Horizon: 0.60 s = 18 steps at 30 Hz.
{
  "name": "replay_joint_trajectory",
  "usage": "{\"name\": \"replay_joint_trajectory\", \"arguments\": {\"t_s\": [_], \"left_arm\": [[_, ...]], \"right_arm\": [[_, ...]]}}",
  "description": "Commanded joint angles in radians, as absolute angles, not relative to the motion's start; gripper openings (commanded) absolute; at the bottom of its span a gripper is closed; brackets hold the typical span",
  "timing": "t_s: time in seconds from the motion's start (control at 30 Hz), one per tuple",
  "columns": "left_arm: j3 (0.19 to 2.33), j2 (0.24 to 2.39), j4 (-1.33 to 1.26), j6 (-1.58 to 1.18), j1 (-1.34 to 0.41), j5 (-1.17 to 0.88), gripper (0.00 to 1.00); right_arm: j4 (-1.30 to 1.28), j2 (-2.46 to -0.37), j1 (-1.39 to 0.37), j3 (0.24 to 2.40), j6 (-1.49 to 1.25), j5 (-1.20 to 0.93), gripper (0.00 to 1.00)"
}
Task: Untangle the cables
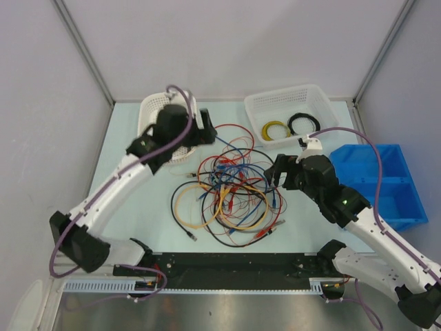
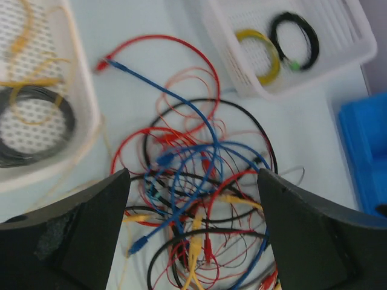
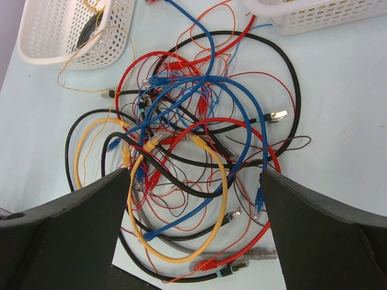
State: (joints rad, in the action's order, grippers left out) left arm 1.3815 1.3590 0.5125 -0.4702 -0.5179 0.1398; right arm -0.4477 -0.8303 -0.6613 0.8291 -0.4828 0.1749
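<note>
I should move my left gripper back and down onto the part of the thin yellow-orange wire beside the tangle. Few cables cross there, and the wire runs below and back from my gripper.
The cables (image 1: 231,187) lie as one tangle of red, blue, yellow and black wires in the middle of the table. My left gripper (image 1: 209,134) hovers over the tangle's far-left edge, beside the left basket. In the left wrist view its fingers (image 2: 91,229) stand wide apart above the cables (image 2: 199,175), and nothing is between them: the left gripper (image 2: 193,174) is open. My right gripper (image 1: 277,172) hangs over the tangle's right side. The right gripper (image 3: 195,172) is open above the cables (image 3: 199,139) and touches none.
A white basket (image 1: 153,110) at the far left holds coiled black and yellow wire, and a thin wire (image 3: 78,66) trails from it. A second white basket (image 1: 256,105) at the far right holds a yellow coil (image 1: 274,129) and a black coil (image 1: 304,124). A blue bin (image 1: 386,186) stands at the right edge.
</note>
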Motion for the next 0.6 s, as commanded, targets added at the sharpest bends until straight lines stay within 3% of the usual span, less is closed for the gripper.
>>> {"name": "replay_joint_trajectory", "arguments": {"t_s": [0.0,0.23,0.57], "left_arm": [[1.117,1.276,0.468,-0.518,-0.638,0.190,0.90],[0.856,1.132,0.465,-0.621,-0.681,0.212,0.85],[0.684,1.209,0.408,-0.649,-0.681,0.196,0.78]], "right_arm": [[-0.465,-0.819,-0.672,0.865,-0.505,0.173,0.95],[-0.485,-0.801,-0.706,0.835,-0.537,0.210,0.95],[-0.472,-0.807,-0.765,0.811,-0.578,0.258,0.95]]}}
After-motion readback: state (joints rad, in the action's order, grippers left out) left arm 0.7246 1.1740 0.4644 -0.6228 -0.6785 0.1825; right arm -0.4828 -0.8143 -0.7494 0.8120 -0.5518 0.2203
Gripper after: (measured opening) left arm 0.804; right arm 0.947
